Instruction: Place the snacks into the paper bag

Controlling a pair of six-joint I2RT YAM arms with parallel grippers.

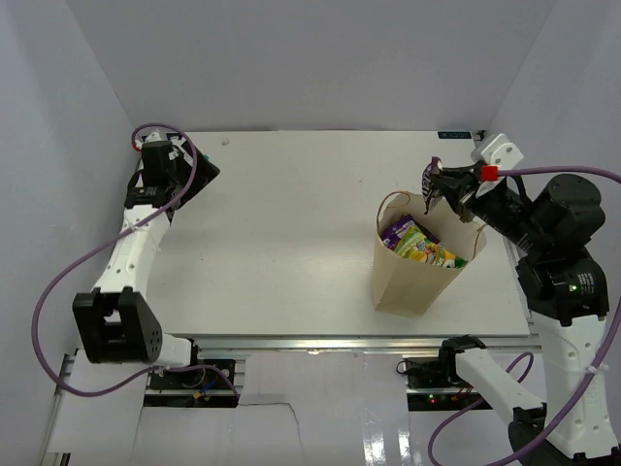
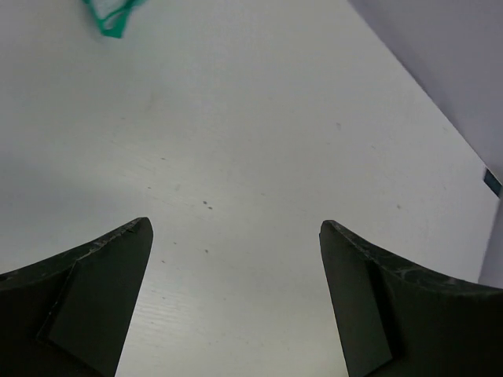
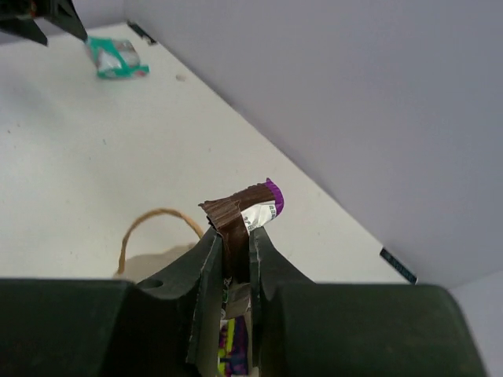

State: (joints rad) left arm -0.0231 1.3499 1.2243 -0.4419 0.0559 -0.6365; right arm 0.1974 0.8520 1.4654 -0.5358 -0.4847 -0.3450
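The left gripper comes down outward next onto the near end of the teal-white bag point(image 2: 110, 16), as that snack still lies on the table outside the paper bag.
The tan paper bag point(image 1: 412, 277) stands upright right of the table's middle, mouth open. Inside it lie a green-yellow bag point(image 1: 429, 249) and a purple packet point(image 1: 396, 233). My right gripper point(image 1: 444, 184) hovers over the bag's far rim, shut on a small brown and purple bar point(image 3: 245, 208) whose end sticks up past the fingertips. The bag's cord handle point(image 3: 157, 216) shows just left of those fingers. My left gripper point(image 2: 236, 228) is open over bare table at the far left corner, nothing between its fingers. A teal-white bag point(image 2: 110, 16) lies on the table just beyond it.
White walls close in the table at the back and both sides. The right arm point(image 1: 553, 233) reaches in from the right edge. A purple cable point(image 1: 68, 282) loops beside the left arm. In the right wrist view the teal-white bag point(image 3: 118, 59) lies near the far corner.
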